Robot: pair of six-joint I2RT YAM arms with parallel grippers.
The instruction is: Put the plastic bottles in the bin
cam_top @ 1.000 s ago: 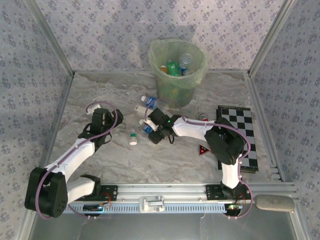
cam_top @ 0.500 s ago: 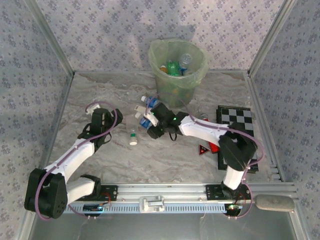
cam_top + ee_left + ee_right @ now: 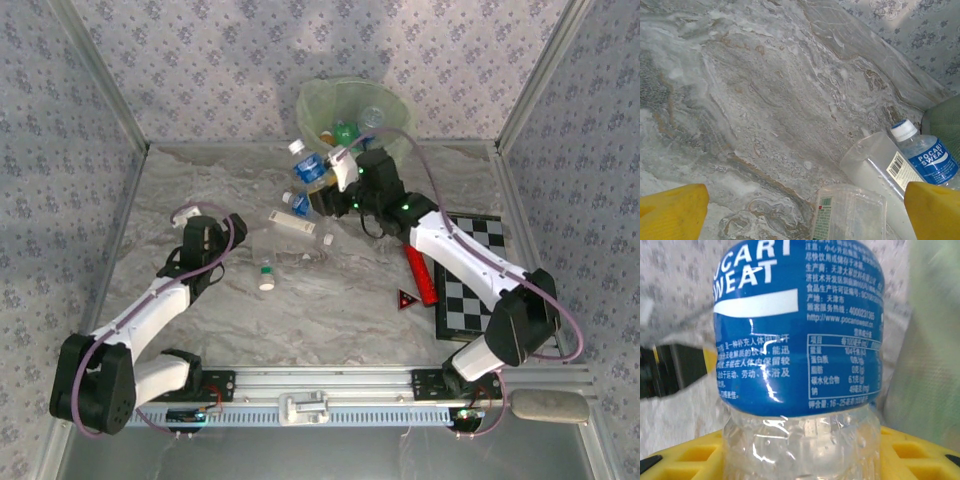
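Note:
The bottle needs to be lifted clear of the bin's rim by my right gripper, carried outward over the bin's opening (image 3: 353, 122) and let go there.
My right gripper (image 3: 335, 172) is raised beside the bin (image 3: 318, 102) and shut on a clear blue-labelled plastic bottle (image 3: 310, 164), which stands upright in it. The right wrist view has that bottle (image 3: 797, 355) up close between the yellow fingers (image 3: 920, 455), with the pale green bin (image 3: 935, 340) at the right. Another blue-labelled bottle (image 3: 298, 204) and two clear white-capped ones lie on the table. My left gripper (image 3: 205, 236) is open above the table, left of them; its wrist view has the clear bottles (image 3: 880, 170) and the blue-labelled bottle (image 3: 927, 159) ahead.
Several bottles lie inside the bin, among them a green one (image 3: 345, 131). A red cylinder tube (image 3: 420, 272) and a small red triangle (image 3: 406, 298) lie next to a checkerboard (image 3: 478, 285) on the right.
My right gripper closed on a blue-labelled bottle on the table, then lifted it up and back to the bin's left side. The left arm stayed still.

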